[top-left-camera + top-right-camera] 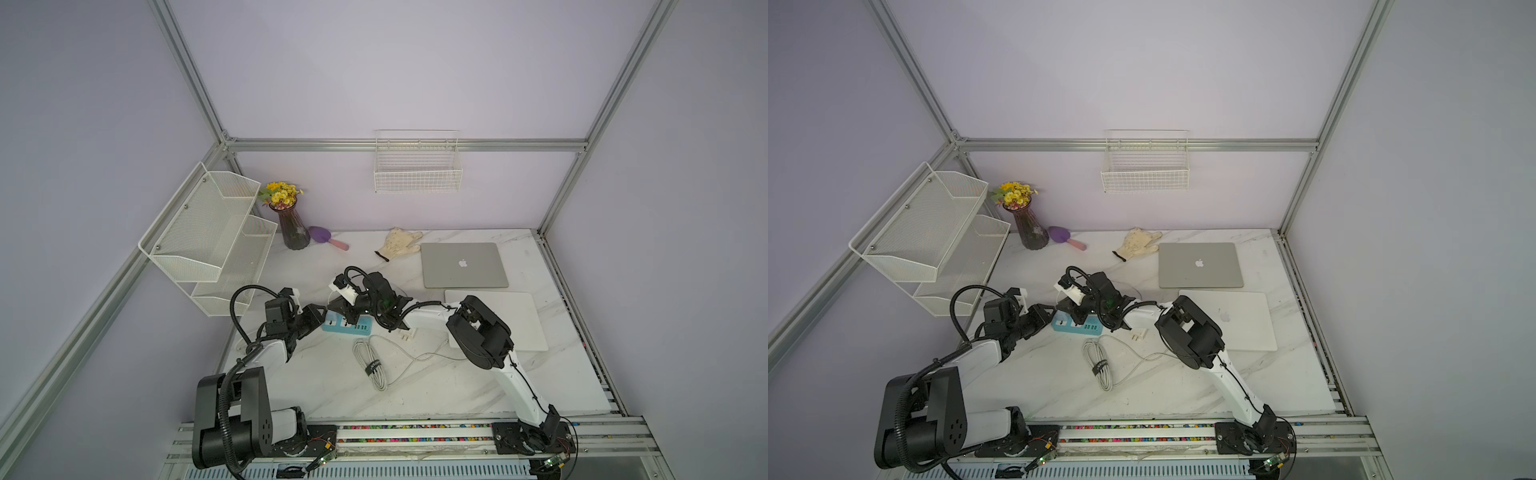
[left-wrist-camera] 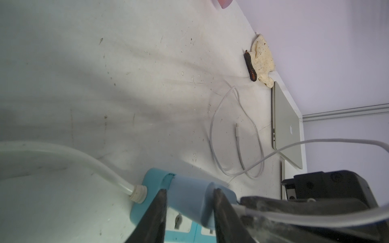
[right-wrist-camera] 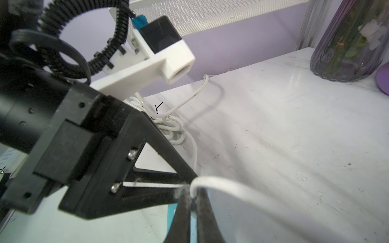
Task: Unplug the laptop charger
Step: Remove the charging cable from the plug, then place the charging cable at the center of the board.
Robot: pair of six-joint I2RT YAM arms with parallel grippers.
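My right gripper moves outward next and releases the thin white cable on the tabletop by the glove's cuff [image 1: 377,266]. That bare spot lies outward of my gripper.
In the left wrist view the laptop charger [image 2: 187,189], a pale block, sits plugged into the blue power strip [image 2: 147,178]. My left gripper [image 2: 190,199] is shut on the charger, one finger pressed to each side. Its thin white cable [image 2: 315,142] runs off to a loose loop on the table near the silver laptop [image 2: 288,126]. My right gripper [image 3: 192,202] is shut on that cable [image 3: 221,185] just above the strip. In both top views the two grippers meet over the power strip [image 1: 353,327] [image 1: 1084,328] and hide the charger.
A second, white laptop [image 1: 498,320] lies under my right arm. A coiled grey cable [image 1: 374,365] and loose plug [image 1: 405,334] lie in front. A glove [image 1: 399,243], purple scoop [image 1: 322,237] and flower vase [image 1: 293,226] stand at the back. A mesh rack [image 1: 216,241] is on the left.
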